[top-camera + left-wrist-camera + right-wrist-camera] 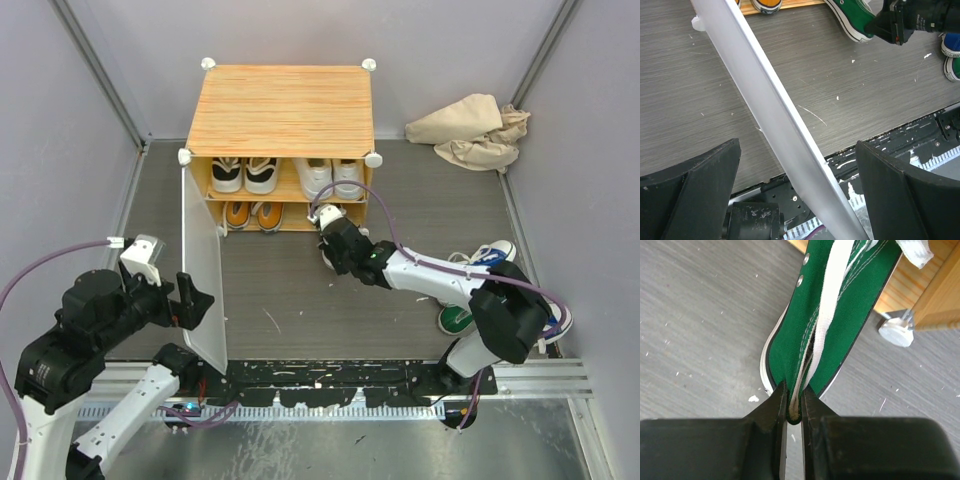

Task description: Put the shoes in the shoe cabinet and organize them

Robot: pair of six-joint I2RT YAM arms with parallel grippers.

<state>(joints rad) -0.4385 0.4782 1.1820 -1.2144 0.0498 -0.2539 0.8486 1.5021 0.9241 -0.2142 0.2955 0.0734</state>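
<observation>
Next I need to push my right gripper outward, sliding the shoe onto the lower shelf (355,213) (901,289), and release the shoe's heel, since that shelf's opening lies just outward of my gripper.
The shoe cabinet (280,110) stands at the back with its white door (203,270) swung open. Black-and-white shoes (243,175) and white shoes (331,178) sit on the upper shelf, orange shoes (252,215) on the lower left. My right gripper (337,246) is shut on the heel of a green shoe (835,315), low over the floor, its toe at the lower right opening; it also shows in the left wrist view (850,20). My left gripper (800,192) is open, its jaws on either side of the door's edge (775,120) without touching it.
A second green shoe (457,318) and blue shoes (492,254) lie on the floor at the right, by my right arm. A crumpled beige cloth (472,131) lies at the back right. The cabinet's white foot connector (895,332) is just right of the held shoe.
</observation>
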